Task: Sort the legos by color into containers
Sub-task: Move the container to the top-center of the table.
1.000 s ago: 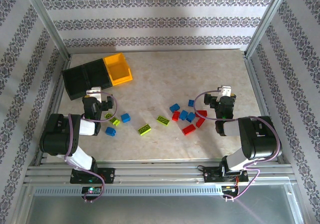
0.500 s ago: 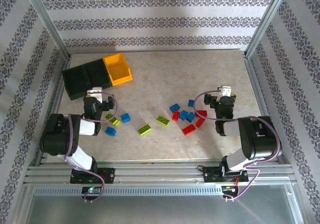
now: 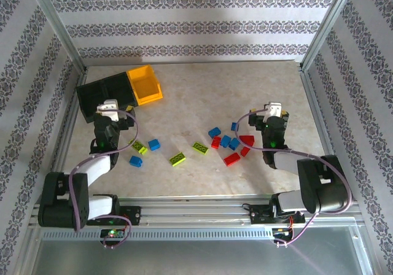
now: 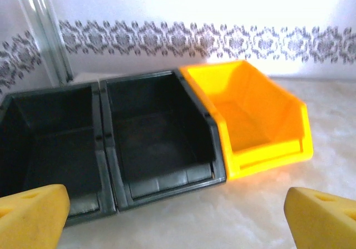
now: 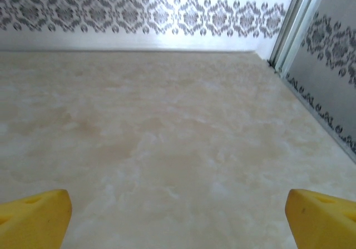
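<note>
My left gripper moves outward, tilts down and lowers astride the bins' joined sides next. They stand outward of it between the black and yellow-orange bins.
The legos lie scattered on the table: blue ones [image 3: 153, 144], lime green ones [image 3: 178, 158] and red ones [image 3: 231, 159], most in a cluster at centre right. The containers stand at the far left: two black bins [image 3: 98, 94] [image 4: 167, 179] joined to a yellow-orange bin [image 3: 145, 83] [image 4: 267, 149], all empty. My left gripper [image 3: 110, 109] [image 4: 175, 227] hangs open just in front of the black bins, nothing between its yellow pads [image 4: 30, 218]. My right gripper [image 3: 271, 112] [image 5: 178, 227] is open over bare table, just right of the cluster, its pads [image 5: 322, 218] wide apart.
Metal frame posts [image 3: 61, 35] and patterned walls close in the table on three sides. A rail [image 3: 196, 210] with both arm bases runs along the near edge. Open tabletop [image 3: 233, 91] stretches behind the legos.
Both arms have risen. The left gripper moved up away from the green and blue legos; the right gripper moved slightly higher. Both stayed open.
</note>
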You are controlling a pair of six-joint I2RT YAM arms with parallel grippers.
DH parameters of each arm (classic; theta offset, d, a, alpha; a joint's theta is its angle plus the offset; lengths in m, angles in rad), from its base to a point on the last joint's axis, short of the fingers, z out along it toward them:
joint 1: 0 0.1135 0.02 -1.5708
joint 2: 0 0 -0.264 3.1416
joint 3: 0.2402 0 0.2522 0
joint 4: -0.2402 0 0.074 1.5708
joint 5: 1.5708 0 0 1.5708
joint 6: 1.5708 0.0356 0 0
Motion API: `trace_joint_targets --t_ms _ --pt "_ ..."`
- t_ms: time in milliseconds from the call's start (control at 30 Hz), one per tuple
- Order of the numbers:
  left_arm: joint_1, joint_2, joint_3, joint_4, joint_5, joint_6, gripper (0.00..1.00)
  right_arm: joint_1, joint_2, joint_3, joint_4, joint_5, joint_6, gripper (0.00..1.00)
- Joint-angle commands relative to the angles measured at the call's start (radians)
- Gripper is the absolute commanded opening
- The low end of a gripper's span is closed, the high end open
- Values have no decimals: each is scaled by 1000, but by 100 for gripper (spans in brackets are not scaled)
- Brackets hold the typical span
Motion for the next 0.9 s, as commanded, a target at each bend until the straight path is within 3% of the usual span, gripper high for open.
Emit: trace_joint_targets --t_ms 0,300,667,867 --pt "-11 -54 78 -185 -55 -64 99 39 -57 41 -131 100 -25 98" --pt "-10 83 413 -600 -105 -236 99 109 -130 113 -323 225 11 98" --pt "-10 527 929 -987 -34 -305 99 109 -198 113 -412 257 45 98" --pt "-10 714 1147 -1092 6 -349 100 102 -192 118 -421 254 56 98"
